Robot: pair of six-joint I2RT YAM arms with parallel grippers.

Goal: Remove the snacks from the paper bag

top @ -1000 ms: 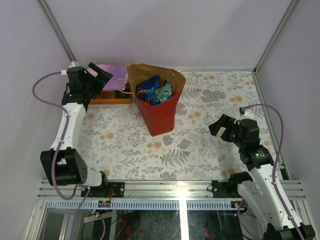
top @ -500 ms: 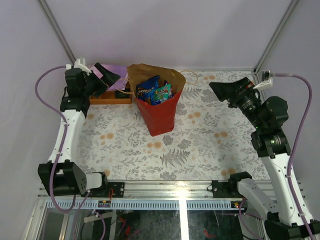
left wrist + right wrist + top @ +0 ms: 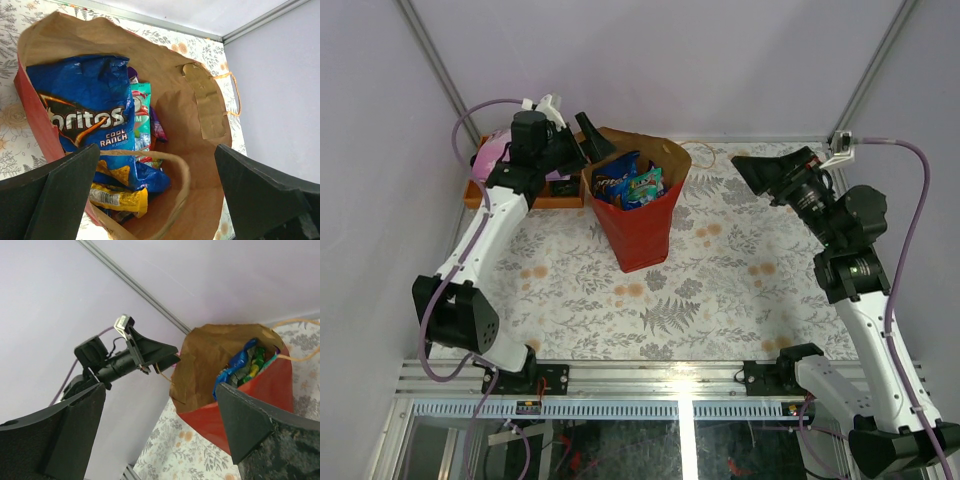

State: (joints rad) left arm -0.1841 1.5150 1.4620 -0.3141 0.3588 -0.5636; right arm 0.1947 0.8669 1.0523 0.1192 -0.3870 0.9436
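The left gripper moves toward the tray next, tips downward and lowers astride the paper bag's tray-side rim (image 3: 587,183) (image 3: 93,207), since its open fingers hover over the paper bag's opening.
The red paper bag (image 3: 642,225) stands upright and open at the table's back middle. It holds the snacks: a large blue Doritos bag (image 3: 85,112), a green packet (image 3: 141,112), a purple packet (image 3: 157,127) and an orange-yellow packet (image 3: 117,197). The Doritos bag (image 3: 613,176) and the green packet (image 3: 646,184) also show from above. My left gripper (image 3: 588,145) is open and empty, hovering at the bag's left rim over its mouth, with a cord handle (image 3: 180,172) between its fingers. My right gripper (image 3: 752,172) is open and empty, raised to the right of the bag (image 3: 240,390).
An orange tray (image 3: 535,201) sits behind and left of the bag, with a pink-purple pouch (image 3: 490,155) by it. The bag's other cord handle (image 3: 700,155) sticks out from its rim, above the floral cloth at the back. Enclosure walls stand close at the left, right and back.
My left gripper has swung right from over the tray to the bag's left rim. My right arm rose from low on the right and now points at the bag.
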